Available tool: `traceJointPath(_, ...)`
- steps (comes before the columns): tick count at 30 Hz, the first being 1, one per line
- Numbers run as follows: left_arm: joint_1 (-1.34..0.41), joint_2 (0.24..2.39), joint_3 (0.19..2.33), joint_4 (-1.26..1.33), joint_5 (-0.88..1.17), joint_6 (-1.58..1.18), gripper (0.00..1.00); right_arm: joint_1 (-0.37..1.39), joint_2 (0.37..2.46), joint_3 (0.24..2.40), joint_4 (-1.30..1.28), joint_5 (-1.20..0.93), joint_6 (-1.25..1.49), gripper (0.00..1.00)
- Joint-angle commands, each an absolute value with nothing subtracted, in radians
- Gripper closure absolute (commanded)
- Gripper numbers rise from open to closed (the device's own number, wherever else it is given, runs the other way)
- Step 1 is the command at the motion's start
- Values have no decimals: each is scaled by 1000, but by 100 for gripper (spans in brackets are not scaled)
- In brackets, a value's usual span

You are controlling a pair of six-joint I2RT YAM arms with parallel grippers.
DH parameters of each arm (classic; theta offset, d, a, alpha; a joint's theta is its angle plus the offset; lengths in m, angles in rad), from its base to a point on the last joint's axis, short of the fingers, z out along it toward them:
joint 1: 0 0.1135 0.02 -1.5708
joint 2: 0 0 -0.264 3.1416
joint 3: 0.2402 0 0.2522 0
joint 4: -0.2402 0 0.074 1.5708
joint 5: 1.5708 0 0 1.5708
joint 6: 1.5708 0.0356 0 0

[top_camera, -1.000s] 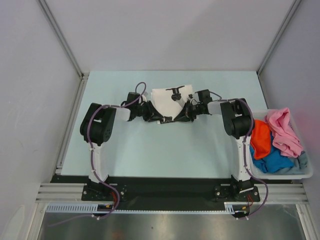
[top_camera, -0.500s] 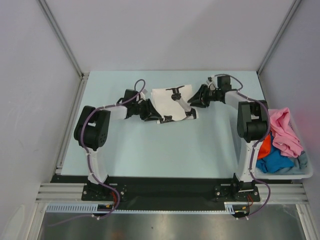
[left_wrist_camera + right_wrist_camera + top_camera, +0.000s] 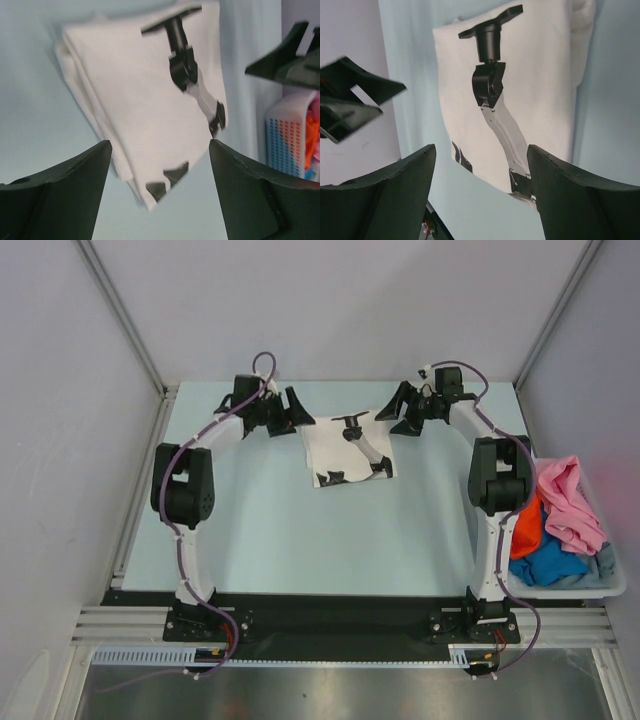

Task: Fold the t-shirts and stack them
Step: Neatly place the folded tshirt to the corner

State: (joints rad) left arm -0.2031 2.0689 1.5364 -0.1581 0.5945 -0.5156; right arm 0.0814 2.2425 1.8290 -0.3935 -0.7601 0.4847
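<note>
Next, my left gripper lowers and turns its open fingers astride the layered side edge by the t-shirt's far corner (image 3: pixel 305 429) (image 3: pixel 71 41), since that corner lies below it.
A white t-shirt (image 3: pixel 345 450) with a black robot-arm print lies folded into a rectangle at the back middle of the table, and shows in the left wrist view (image 3: pixel 145 105) and the right wrist view (image 3: pixel 520 95). My left gripper (image 3: pixel 294 412) hangs open just off the shirt's far left corner, empty (image 3: pixel 160 160). Off the far right corner, my right gripper (image 3: pixel 398 412) is open and empty too (image 3: pixel 481 167). Pink (image 3: pixel 566 502), orange (image 3: pixel 522 520) and blue t-shirts (image 3: pixel 548 562) lie heaped in the bin (image 3: pixel 612 588).
The pale plastic bin stands at the table's right edge beside the right arm's base (image 3: pixel 490 615); its perforated wall shows in the left wrist view (image 3: pixel 287 135). Walls and metal rails close in the table at the back and sides.
Both grippers opened and let go of the white shirt, then drew back and outward toward the far corners. The shirt now lies flat, folded.
</note>
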Motion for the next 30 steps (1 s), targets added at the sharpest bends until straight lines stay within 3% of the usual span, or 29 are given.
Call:
traceJointPath(1, -195, 2164, 1733, -290, 528, -405, 14, 77, 2185, 1816, -480, -712, 437, 20)
traceJointPath(8, -202, 2339, 1976, -483, 422, -357, 9, 77, 1981, 1584, -482, -710, 445, 20)
traceJointPath(15, -259, 2332, 1873, -339, 255, -483, 15, 75, 1763, 1361, -517, -703, 385, 20)
traceJointPath(23, -301, 2376, 1875, -360, 163, -597, 27, 74, 1563, 1163, -506, -736, 394, 20)
traceJointPath(30, -301, 2396, 1878, -406, 65, -650, 30, 69, 1470, 1085, -532, -746, 361, 19)
